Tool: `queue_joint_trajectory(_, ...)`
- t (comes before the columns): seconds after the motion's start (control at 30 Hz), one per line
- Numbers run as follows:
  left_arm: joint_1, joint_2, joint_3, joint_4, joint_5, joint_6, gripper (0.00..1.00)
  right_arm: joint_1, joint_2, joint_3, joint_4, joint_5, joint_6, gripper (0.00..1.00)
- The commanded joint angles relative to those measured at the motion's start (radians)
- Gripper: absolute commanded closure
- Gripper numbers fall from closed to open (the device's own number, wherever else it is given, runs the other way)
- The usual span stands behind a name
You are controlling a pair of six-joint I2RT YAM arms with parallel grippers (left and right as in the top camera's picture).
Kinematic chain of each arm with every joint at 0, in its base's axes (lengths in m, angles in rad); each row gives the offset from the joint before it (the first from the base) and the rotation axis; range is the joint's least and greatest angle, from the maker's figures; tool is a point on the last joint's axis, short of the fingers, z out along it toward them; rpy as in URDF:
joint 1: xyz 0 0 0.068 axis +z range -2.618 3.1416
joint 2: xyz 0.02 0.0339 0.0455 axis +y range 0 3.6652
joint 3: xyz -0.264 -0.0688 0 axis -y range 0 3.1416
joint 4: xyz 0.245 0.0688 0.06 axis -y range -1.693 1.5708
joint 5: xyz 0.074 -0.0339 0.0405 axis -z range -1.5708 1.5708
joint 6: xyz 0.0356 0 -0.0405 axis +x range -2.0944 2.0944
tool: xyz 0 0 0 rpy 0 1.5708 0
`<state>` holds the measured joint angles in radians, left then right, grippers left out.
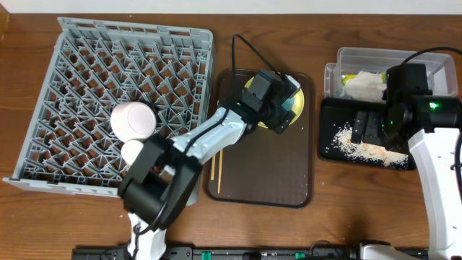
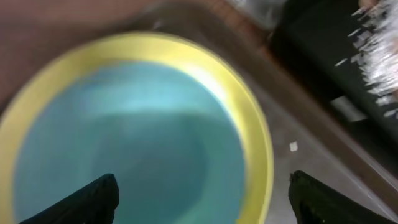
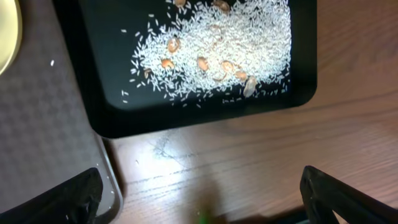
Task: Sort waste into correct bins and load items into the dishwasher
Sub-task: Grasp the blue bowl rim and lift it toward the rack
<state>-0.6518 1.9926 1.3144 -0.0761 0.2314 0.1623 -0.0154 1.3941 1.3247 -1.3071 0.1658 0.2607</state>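
The light blue bowl's rim on the black tray's side is next for my left gripper, which will go down onto it with one finger inside.
A light blue bowl [image 2: 124, 137] sits on the yellow plate [image 2: 249, 124] on the dark brown serving tray [image 1: 267, 180]. My left gripper [image 2: 202, 186] is open just above the bowl, one finger over it and one beyond the plate's rim; overhead it hides most of the bowl [image 1: 295, 103] and plate [image 1: 306, 92]. My right gripper [image 3: 202, 180] is open and empty over the black tray [image 3: 186, 118], which holds rice crumbs [image 3: 217, 43]. The napkin [image 1: 368, 83] and wrapper [image 1: 349, 78] lie in the clear tub [image 1: 375, 54]. Two white cups [image 1: 135, 119] sit in the grey rack [image 1: 86, 65]. Chopsticks [image 1: 215, 167] lie on the serving tray.
The black tray [image 1: 328, 130] lies right beside the serving tray's right edge, with the clear tub behind it. The rack fills the left of the wooden table [image 1: 361, 202]. My left arm reaches across the rack's front right corner.
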Motion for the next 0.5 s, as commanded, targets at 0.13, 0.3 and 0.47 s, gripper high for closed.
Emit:
queue_joint_trajectory(0.13, 0.003, 0.082, 0.010, -0.041, -0.046, 0.017, 0.24, -0.012, -0.003, 0.002, -0.003, 0.002, 0.012, 0.01)
queue_joint_trajectory(0.3, 0.003, 0.071, 0.010, -0.066, -0.102, 0.017, 0.56, -0.012, -0.003, 0.002, -0.003, 0.002, 0.011, 0.01)
queue_joint_trajectory(0.47, 0.003, 0.044, 0.010, -0.065, -0.102, 0.008, 0.68, -0.012, -0.003, 0.002, -0.003, 0.002, 0.011, 0.01)
